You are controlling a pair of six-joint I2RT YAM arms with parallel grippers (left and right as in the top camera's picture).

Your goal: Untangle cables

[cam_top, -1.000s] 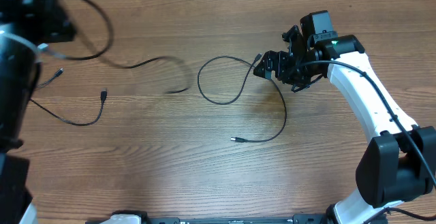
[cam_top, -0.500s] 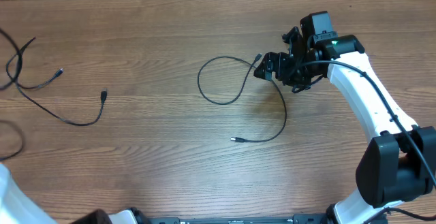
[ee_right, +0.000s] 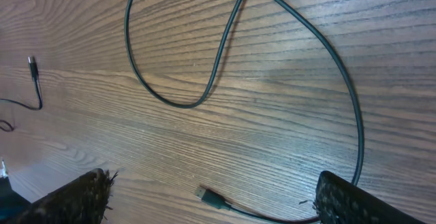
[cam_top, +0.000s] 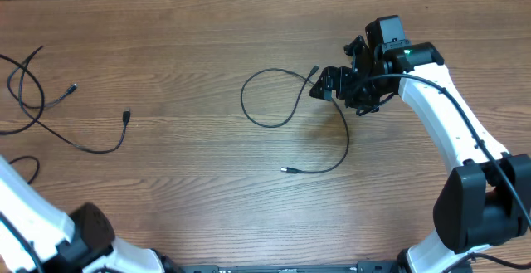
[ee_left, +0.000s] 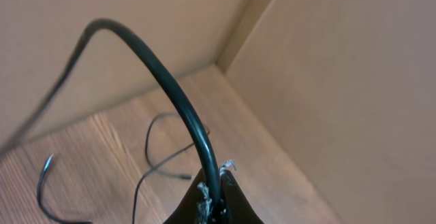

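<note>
The arching black cable will be let go after I move my left gripper outward and tilt it down toward the crossed cables' far end [cam_top: 39, 50].
One thin black cable [cam_top: 346, 144] lies mid-table in a loop, with its plug end [cam_top: 287, 170] toward the front. My right gripper [cam_top: 330, 85] is open and empty, held at the loop's right end. In the right wrist view the gripper [ee_right: 214, 183] spans this cable [ee_right: 359, 129] and its plug [ee_right: 208, 195]. More black cables [cam_top: 21, 82] lie crossed at the far left, one ending in a plug [cam_top: 126, 117]. My left gripper [ee_left: 214, 183] is shut on a black cable [ee_left: 184, 108] that arches up and to the left. The left gripper is outside the overhead view.
The left arm's white link [cam_top: 33, 211] crosses the front left corner. The right arm [cam_top: 448, 115] runs along the right side. A beige wall corner [ee_left: 238, 26] stands behind the table's far left, with thin cables [ee_left: 153, 125] on the wood below it.
The left arm has swung out of the overhead's upper left and pulled a cable off the middle toward the far left. The right arm and the middle loop have not moved.
</note>
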